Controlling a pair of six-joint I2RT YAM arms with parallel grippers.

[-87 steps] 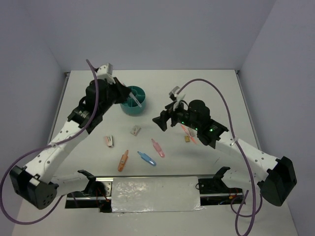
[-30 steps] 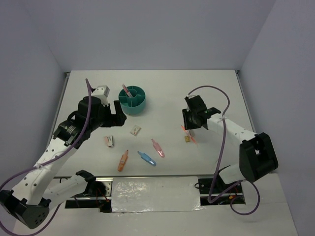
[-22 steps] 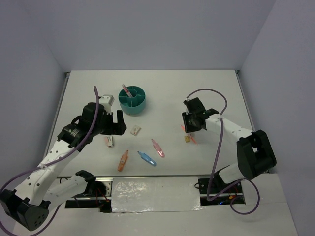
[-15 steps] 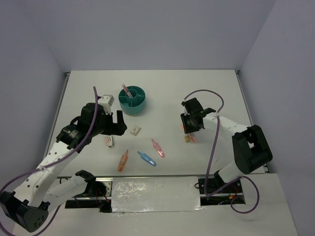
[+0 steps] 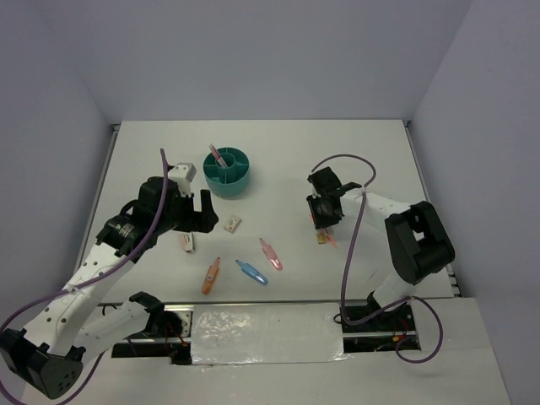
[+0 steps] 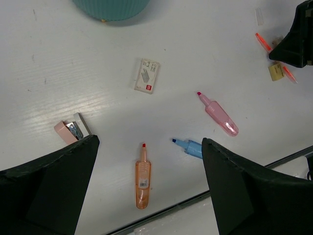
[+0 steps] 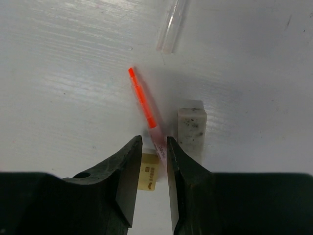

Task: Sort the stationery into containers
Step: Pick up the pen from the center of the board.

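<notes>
My left gripper will move across and down onto the clear pen cap, which is below it and to its right in the top view.
The teal cup (image 5: 228, 171) stands at the back left with a pink pen (image 5: 216, 156) leaning in it. My left gripper (image 5: 199, 210) hovers open in front of it, above the loose pieces: a small white box (image 6: 147, 76), a pink block (image 6: 72, 131), an orange marker (image 6: 143, 176), a blue marker (image 6: 190, 146) and a pink marker (image 6: 218, 113). My right gripper (image 7: 153, 142) is down at the table, its jaws narrowly apart on either side of a salmon pen (image 7: 142, 100) that lies flat. A white eraser (image 7: 190, 127) and a tan eraser (image 7: 148, 174) lie beside that pen.
A clear pen cap (image 7: 172, 27) lies just beyond the salmon pen. The metal rail (image 5: 261, 316) runs along the table's near edge. Grey walls close the table at the back and sides.
My left gripper came down from the cup, leaving the pink pen inside, and now holds still. The right gripper's jaws have narrowed around the salmon pen.
</notes>
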